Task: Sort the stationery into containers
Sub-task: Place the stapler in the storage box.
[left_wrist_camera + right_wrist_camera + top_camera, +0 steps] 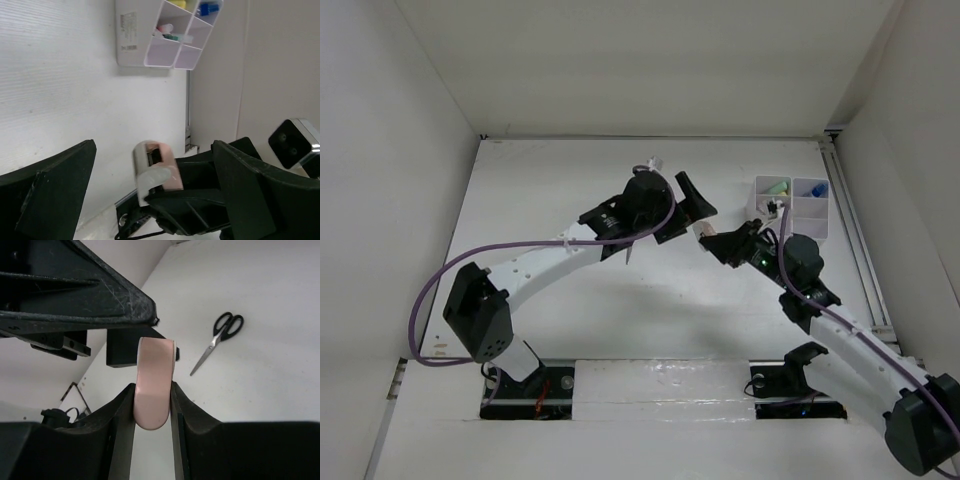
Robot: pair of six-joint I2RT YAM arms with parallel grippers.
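My right gripper swings across to the container's empty near section next, to its right in the top view, lowers the stapler in and releases.
A white-pink stapler (pixel 153 385) is pinched between the black fingers of my right gripper (pixel 152 402), which is shut on it above the table. In the left wrist view the same stapler (pixel 156 167) sits between the wide-apart fingers of my left gripper (pixel 155 150), which is open and does not touch it. From above, the two grippers meet mid-table, the left gripper (pixel 685 215) just left of the right gripper (pixel 712 238). Black-handled scissors (pixel 218 339) lie flat on the table. The white divided container (pixel 792 205) stands at the back right and holds a light green marker (pixel 778 187).
The container (pixel 131 47) also holds a blue item (pixel 817 188) and other small pieces. White walls enclose the table on three sides, with a rail (pixel 855 235) along the right edge. Purple cables loop off both arms.
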